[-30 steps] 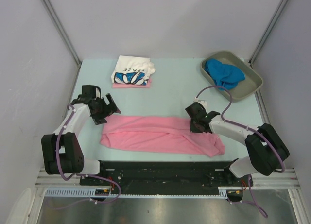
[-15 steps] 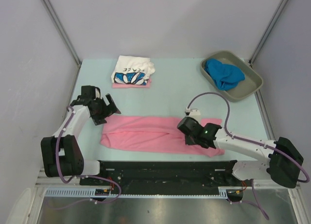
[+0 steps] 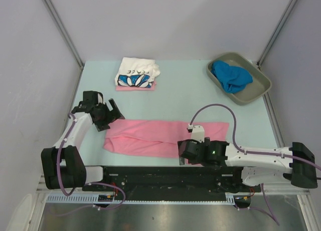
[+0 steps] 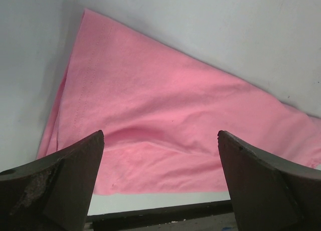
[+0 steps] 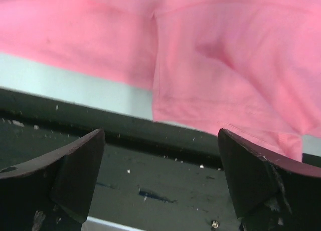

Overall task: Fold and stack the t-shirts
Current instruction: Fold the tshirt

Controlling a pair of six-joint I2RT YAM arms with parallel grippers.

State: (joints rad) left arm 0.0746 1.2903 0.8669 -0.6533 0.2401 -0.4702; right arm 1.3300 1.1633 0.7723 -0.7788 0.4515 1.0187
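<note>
I need to move my right gripper outward to its right in the top view, onto the pink t-shirt's tray-side far corner (image 3: 225,125), because bare tabletop there gives room.
A plain pink t-shirt (image 3: 145,137) lies as a long band across the near part of the table. My right gripper (image 3: 182,155) is low at its front edge, right of the middle, open and empty. In the right wrist view the pink t-shirt (image 5: 225,50) lies just beyond the open right gripper (image 5: 160,183), whose jaws hang over the black front rail (image 5: 150,166). My left gripper (image 3: 111,114) stands open at the shirt's far left corner. The left wrist view shows the pink cloth (image 4: 165,121) beyond the empty left gripper (image 4: 160,186). A white printed t-shirt (image 3: 136,72) lies folded on another pink one (image 3: 135,87) at the back. A blue t-shirt (image 3: 229,74) sits crumpled in the tray.
The grey-olive tray (image 3: 261,85) stands at the back right corner. The black rail (image 3: 150,172) runs along the table's near edge, right under the right arm. Frame posts rise at the two back corners.
My right gripper moved from the shirt's right part toward the front edge and leftward, shut on the cloth, then opened and let it go. The left arm barely moved.
</note>
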